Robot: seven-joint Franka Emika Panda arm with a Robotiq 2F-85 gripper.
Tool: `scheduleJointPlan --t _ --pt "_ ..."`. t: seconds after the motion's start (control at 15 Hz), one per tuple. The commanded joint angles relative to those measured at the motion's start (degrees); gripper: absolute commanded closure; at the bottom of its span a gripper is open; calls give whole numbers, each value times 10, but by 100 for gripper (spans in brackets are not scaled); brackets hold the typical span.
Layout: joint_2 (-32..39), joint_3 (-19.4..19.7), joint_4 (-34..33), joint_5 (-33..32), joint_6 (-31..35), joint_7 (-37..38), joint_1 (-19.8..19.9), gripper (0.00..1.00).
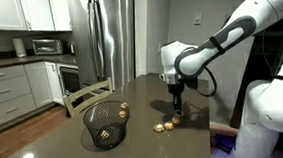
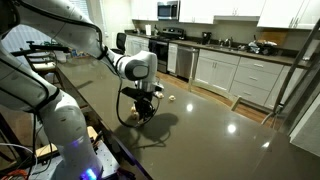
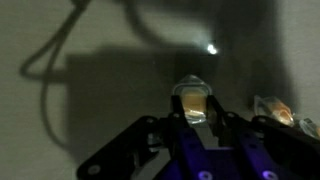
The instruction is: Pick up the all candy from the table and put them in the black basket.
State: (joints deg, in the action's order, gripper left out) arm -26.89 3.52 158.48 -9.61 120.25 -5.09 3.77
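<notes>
The basket's rim is higher than the held candy, so my gripper needs to lift the candy up and carry it outward over the black basket's open top to release it.
The black basket stands on the dark brown table with several gold candies inside; in an exterior view it shows partly behind the arm. Three loose candies lie on the table right of the basket. My gripper points down just above and beside them. In the wrist view the gripper has its fingers around one candy, still on the table. Another candy lies on the table to the right of it. Candies show on the table in an exterior view.
Behind the table are a steel fridge, white cabinets with a grey counter and an oven. Another cabinet row with a stove lines the far wall. The robot's white base stands at the table's edge.
</notes>
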Motion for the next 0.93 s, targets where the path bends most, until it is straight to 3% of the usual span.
scheduleJointPlan --t 0.0,0.87 --pt "6 -3 -10 -4 -7 2 1 95" --pt "-11 -41 -115 -4 -35 -11 -49 95"
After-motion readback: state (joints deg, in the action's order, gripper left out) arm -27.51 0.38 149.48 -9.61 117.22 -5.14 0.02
